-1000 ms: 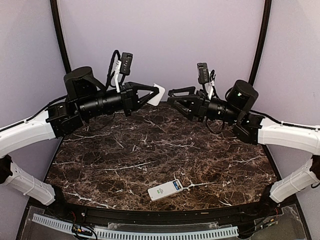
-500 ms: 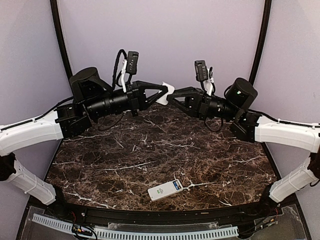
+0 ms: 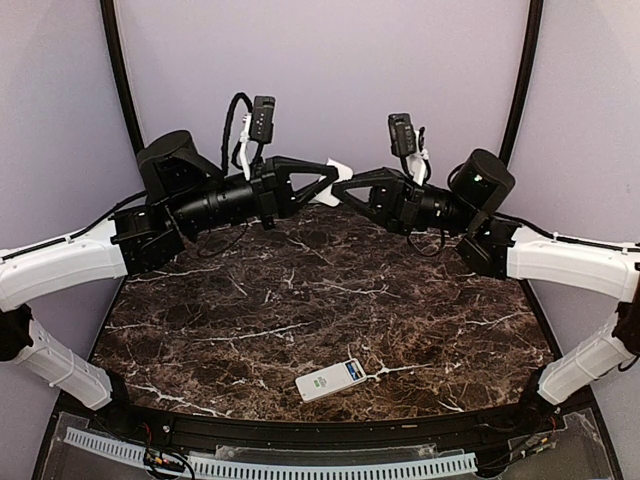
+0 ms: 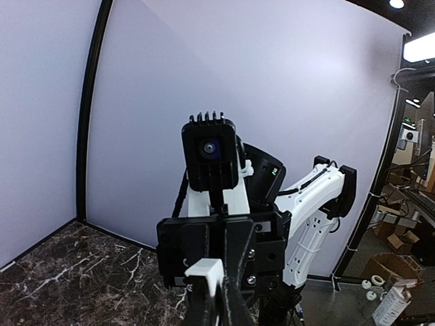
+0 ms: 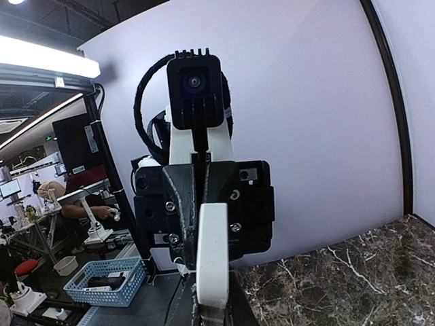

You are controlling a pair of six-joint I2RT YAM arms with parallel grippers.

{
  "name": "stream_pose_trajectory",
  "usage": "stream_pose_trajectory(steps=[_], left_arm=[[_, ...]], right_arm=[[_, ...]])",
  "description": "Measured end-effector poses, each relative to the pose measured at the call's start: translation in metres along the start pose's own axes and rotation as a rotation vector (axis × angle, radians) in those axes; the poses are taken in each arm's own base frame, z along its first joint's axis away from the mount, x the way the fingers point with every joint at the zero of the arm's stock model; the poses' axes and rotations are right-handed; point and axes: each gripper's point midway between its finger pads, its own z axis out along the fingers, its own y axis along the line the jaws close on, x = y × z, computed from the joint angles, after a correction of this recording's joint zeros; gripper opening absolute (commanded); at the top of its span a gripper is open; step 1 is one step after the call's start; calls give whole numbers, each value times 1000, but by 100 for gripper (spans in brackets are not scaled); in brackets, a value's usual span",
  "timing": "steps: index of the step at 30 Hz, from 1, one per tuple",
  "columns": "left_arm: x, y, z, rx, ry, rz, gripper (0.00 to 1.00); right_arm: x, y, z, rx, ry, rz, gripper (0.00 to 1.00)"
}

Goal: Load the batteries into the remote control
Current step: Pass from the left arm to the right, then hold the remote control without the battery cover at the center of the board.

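My right gripper will tilt down and go back lower toward the remote control's blue end [image 3: 355,371], to release the cover plate [image 3: 338,177] there. That end is uncovered and far below.
The remote control [image 3: 331,380], white with an open battery compartment at one end, lies flat near the table's front edge, far below both arms. Both grippers meet in mid-air over the back of the table around a small white cover plate [image 3: 338,177]. My right gripper [image 3: 341,189] is shut on that plate, seen edge-on [image 5: 212,251] between its fingers [image 5: 212,309]. My left gripper [image 3: 331,172] still flanks the plate [image 4: 204,274] with narrow jaws [image 4: 216,299]; whether it still presses on it does not show. The batteries are in view in the remote's open compartment.
The dark marble table [image 3: 300,300] ends at a curved black rim, with a white slotted cable tray [image 3: 270,465] in front. Black frame posts [image 3: 118,70] stand at the back corners. A blue basket [image 5: 102,280] and cardboard boxes [image 4: 397,238] sit off the table.
Both grippers moved toward each other until they met. The right jaws closed from wide open onto the cover plate that the left gripper carried in.
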Motion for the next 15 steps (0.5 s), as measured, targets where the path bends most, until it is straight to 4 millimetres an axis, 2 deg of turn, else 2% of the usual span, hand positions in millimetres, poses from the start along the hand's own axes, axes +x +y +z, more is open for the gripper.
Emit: stream_pose_trajectory(steps=[1, 2, 3, 5, 7, 9, 13, 15], left_arm=[[0, 1, 0, -4, -1, 7, 41], [0, 2, 0, -9, 1, 15, 48], [1, 3, 0, -20, 4, 25, 61], [4, 8, -2, -44, 15, 44, 72], [10, 13, -7, -83, 31, 72, 78], [14, 18, -16, -127, 49, 105, 80], [22, 27, -37, -214, 84, 168, 80], [32, 33, -50, -264, 120, 196, 80]], right_arm=[[0, 0, 0, -1, 3, 2, 0], [1, 0, 0, 4, 9, 10, 0], [3, -1, -1, 11, 20, 22, 0], [9, -3, -3, 32, 49, 51, 0], [14, -7, -8, 68, 84, 86, 0], [17, -11, -13, 108, 120, 123, 0], [23, -21, -28, 212, 205, 223, 0], [34, -30, -40, 270, 264, 298, 0]])
